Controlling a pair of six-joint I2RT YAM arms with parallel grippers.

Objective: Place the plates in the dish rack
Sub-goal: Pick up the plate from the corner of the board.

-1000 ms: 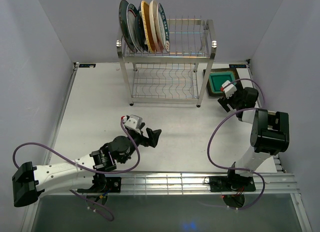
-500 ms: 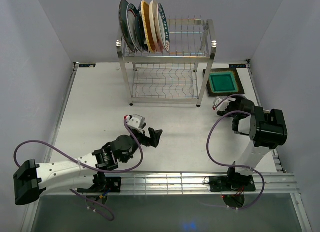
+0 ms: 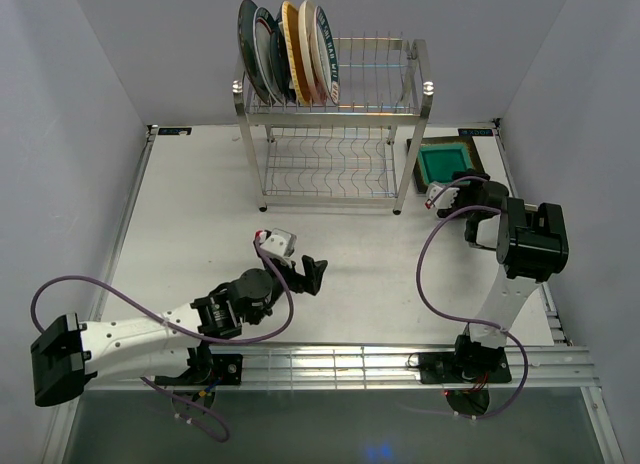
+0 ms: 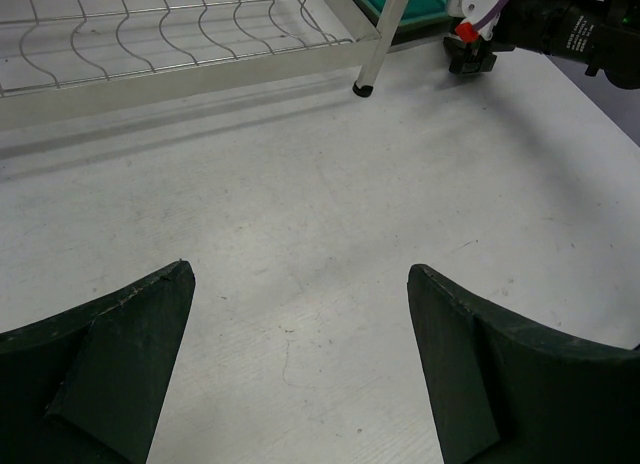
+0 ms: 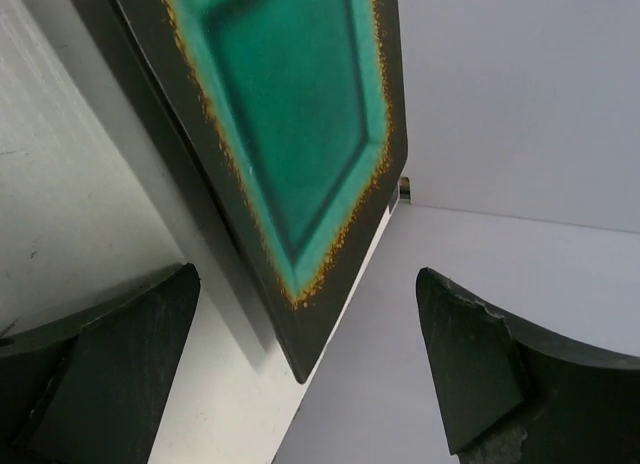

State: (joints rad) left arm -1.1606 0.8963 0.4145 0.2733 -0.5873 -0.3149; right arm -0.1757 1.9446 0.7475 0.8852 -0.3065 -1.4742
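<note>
Next, my right gripper stays low, eases onto the green plate's near corner [image 5: 298,346] and closes, since that corner already points between its open fingers.
The green square plate [image 3: 445,164] with a brown rim lies flat on the table right of the dish rack [image 3: 335,134]. Several plates [image 3: 287,52] stand upright at the left end of the rack's upper tier. My right gripper [image 3: 450,190] is open at the plate's near edge. In the right wrist view a corner of the green plate [image 5: 290,134] points between the open fingers of my right gripper [image 5: 310,374], which touch nothing. My left gripper [image 3: 310,274] is open and empty over bare table in front of the rack; it is also open in the left wrist view [image 4: 300,364].
The rack's lower shelf [image 4: 150,34] holds nothing, and its front right post foot [image 4: 365,84] stands between my two grippers. Grey walls close in the left, back and right sides. A metal rail [image 3: 330,364] runs along the near table edge.
My right gripper shifted slightly back at the green plate's near edge. My left gripper crept slightly right.
</note>
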